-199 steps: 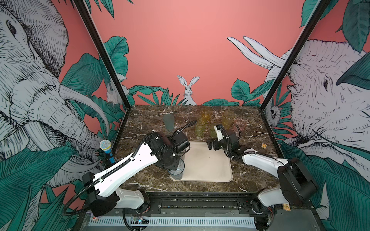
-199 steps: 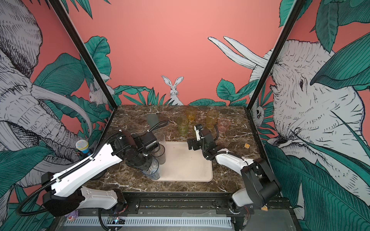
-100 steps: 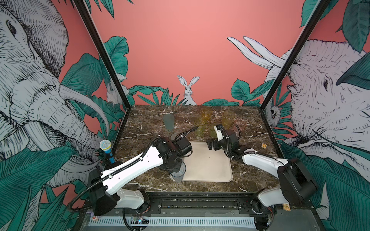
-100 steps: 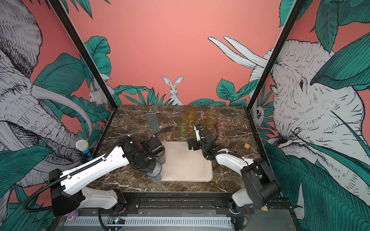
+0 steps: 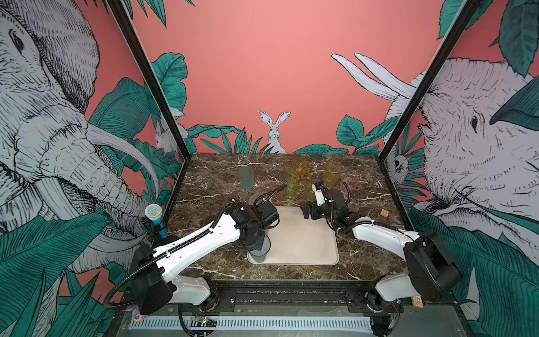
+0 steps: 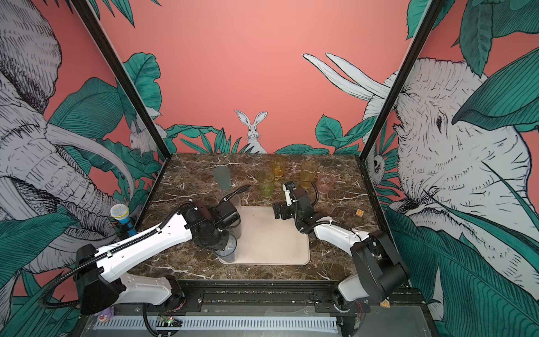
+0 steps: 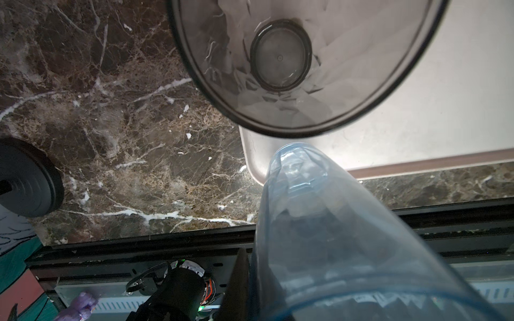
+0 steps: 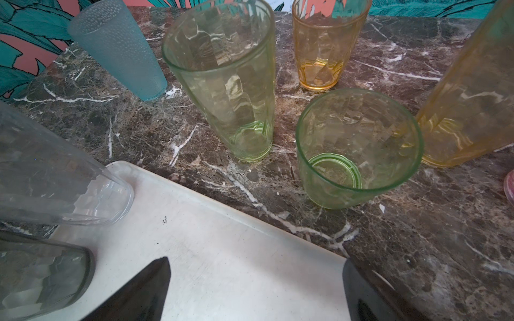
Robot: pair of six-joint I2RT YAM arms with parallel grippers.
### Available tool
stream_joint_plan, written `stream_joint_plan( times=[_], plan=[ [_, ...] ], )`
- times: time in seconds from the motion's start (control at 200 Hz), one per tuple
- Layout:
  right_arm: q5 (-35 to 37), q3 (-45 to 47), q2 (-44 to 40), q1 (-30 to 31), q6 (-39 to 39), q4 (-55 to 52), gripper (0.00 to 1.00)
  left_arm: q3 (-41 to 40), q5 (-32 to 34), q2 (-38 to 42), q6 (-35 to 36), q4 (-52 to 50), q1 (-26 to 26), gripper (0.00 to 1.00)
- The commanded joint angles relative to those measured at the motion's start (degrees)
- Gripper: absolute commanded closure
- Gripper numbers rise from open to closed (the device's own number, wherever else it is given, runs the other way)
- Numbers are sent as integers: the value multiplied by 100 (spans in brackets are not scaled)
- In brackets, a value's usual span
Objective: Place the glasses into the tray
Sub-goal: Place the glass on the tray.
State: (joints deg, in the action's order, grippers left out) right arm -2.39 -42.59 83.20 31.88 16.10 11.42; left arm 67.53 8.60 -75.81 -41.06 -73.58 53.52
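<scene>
The blue glass has its base inside the tray's rim. My left gripper will next come down onto the tray's near corner by the grey glass and let the blue glass go.
My left gripper is shut on the wall of a blue glass. The glass's base is at the front left corner of the cream tray. A smoky grey glass stands upright on the tray just behind it. A clear glass stands at the tray's far left corner. My right gripper hangs open and empty above the tray's far right corner. Behind the tray stand a teal glass, a tall green, a short green, an amber, a tall yellow and a pink one.
A toy microphone stands on a black base at the table's left edge. A small orange block lies near the right edge. The black frame rail runs along the table's front.
My left arm has shifted slightly right and lower, carrying the blue glass at the tray's front left corner. The right arm has stayed put, open.
</scene>
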Motion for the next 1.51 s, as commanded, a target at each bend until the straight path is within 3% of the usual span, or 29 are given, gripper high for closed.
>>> stream_joint_plan(
  times=[0.0, 1.065, 1.501],
  plan=[
    [-59, -109, 54, 20, -10, 17, 1, -104, -6, -5, -35, 106, -60, 100],
    [-95, -224, 171, 20, 16, -106, 1, -412, -163, -295, 151, 469, -368, 100],
    [-99, -250, 179, 21, 26, -175, 1, -219, -56, -262, 182, 325, -437, 76]
  ],
)
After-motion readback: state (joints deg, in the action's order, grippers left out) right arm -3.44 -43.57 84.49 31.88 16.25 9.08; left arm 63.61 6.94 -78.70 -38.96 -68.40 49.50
